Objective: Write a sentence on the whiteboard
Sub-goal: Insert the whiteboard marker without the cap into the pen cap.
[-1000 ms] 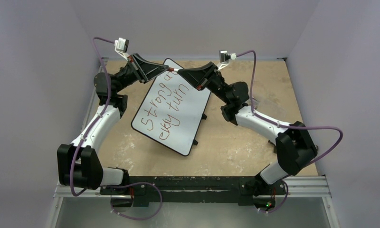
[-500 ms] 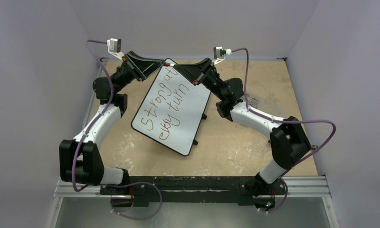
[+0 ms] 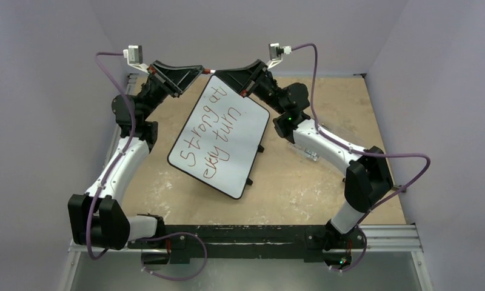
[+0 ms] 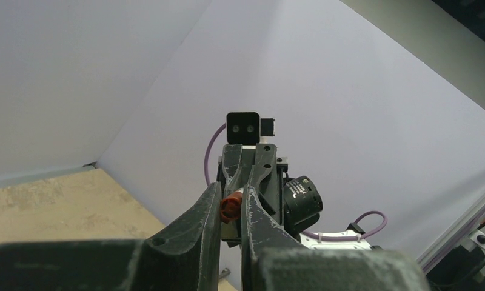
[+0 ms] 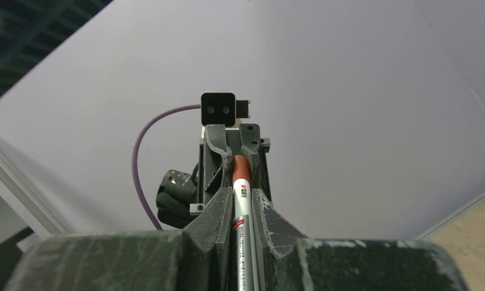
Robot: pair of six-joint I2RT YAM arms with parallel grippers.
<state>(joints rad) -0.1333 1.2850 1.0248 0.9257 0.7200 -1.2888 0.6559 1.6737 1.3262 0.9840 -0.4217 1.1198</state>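
Note:
I will next carry the capped marker in my right gripper back and down to the bare tabletop beside the board's black clips and let it go there. Both lines are written.
The whiteboard (image 3: 228,151) lies slanted in the middle of the table, with the sentence (image 3: 207,136) in reddish-brown letters running across it in two lines. Above its far corner my two grippers meet tip to tip. Between its fingers, my right gripper (image 3: 220,73) (image 5: 241,197) is shut on the white barrel of the marker (image 3: 211,70) (image 5: 242,206). My left gripper (image 3: 200,70) (image 4: 231,195) is shut on the marker's red cap (image 4: 230,208) (image 5: 240,165). Neither wrist view shows the board.
The back wall stands just behind both grippers, and side walls close the table on left and right. A small clear box (image 3: 308,151) sits under my right forearm. The black base rail (image 3: 246,237) runs along the near edge.
Both arms have risen and moved toward the back wall, carrying the marker from over the board's top letters to above its far corner. Both grips are unchanged.

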